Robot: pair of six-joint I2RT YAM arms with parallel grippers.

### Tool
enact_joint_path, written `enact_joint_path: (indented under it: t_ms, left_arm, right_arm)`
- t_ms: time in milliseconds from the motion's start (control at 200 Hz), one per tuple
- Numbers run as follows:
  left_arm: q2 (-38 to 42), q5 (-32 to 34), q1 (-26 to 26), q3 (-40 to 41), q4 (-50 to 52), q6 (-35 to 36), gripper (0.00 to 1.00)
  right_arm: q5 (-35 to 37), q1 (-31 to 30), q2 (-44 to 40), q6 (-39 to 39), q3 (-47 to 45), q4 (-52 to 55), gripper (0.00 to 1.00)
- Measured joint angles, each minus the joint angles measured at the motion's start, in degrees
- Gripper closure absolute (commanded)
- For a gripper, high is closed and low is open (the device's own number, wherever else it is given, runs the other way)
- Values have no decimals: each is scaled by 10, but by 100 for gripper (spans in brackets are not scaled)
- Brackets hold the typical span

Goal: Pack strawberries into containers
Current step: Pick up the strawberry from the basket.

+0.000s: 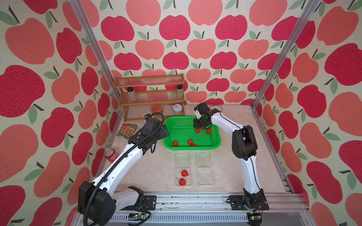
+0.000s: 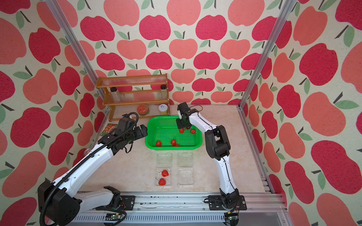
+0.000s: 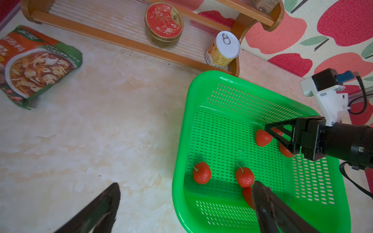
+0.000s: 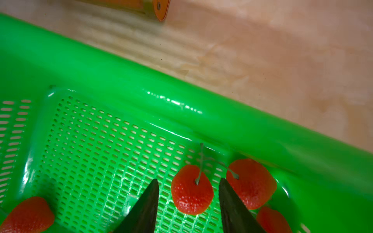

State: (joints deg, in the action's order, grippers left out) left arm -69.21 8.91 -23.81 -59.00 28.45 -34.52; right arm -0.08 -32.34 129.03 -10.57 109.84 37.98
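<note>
I should lower my right gripper deeper next and close it on the strawberry's thin stem (image 4: 200,164), because the stem is below that gripper, lined up between its open fingers.
Several strawberries lie in a green basket (image 1: 215,137). My right gripper (image 4: 188,182) reaches down into its far right corner, open, its fingers (image 4: 149,201) on either side of one strawberry (image 4: 191,189) without closing on it. A second berry (image 4: 252,181) lies just beside it. My left gripper (image 3: 186,184) hovers wide open over the basket's left rim, empty, near two berries (image 3: 201,172) (image 3: 244,177). Two clear containers lie open in front of the basket in both top views. The left container (image 1: 189,183) holds two strawberries (image 1: 184,173). The right container (image 1: 205,176) holds nothing.
A wooden rack (image 1: 150,97) at the back carries two jars, a red tin (image 1: 157,108) and a white-topped can (image 1: 177,109). A soup packet (image 1: 127,130) and a red soda can (image 1: 110,154) sit along the left wall.
</note>
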Motion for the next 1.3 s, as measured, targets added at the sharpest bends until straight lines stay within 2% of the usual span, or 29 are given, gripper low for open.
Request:
enact_joint_path:
  t_ms: [290, 660, 940, 1075, 1301]
  left_arm:
    - [-8, -15, 10, 0, -4, 8, 0]
    - [-11, -24, 13, 0, -6, 11, 0]
    - [-11, -24, 18, 0, -6, 13, 0]
    - [-11, -24, 18, 0, -6, 14, 1]
    - [-10, -24, 18, 0, -6, 14, 0]
  right_arm:
    - [0, 0, 23, -4, 21, 0, 62]
    - [7, 0, 43, -9, 29, 2, 65]
    - [9, 0, 46, -27, 29, 0, 86]
    - [10, 0, 46, -31, 21, -15, 100]
    - [16, 0, 17, -30, -26, -46, 100]
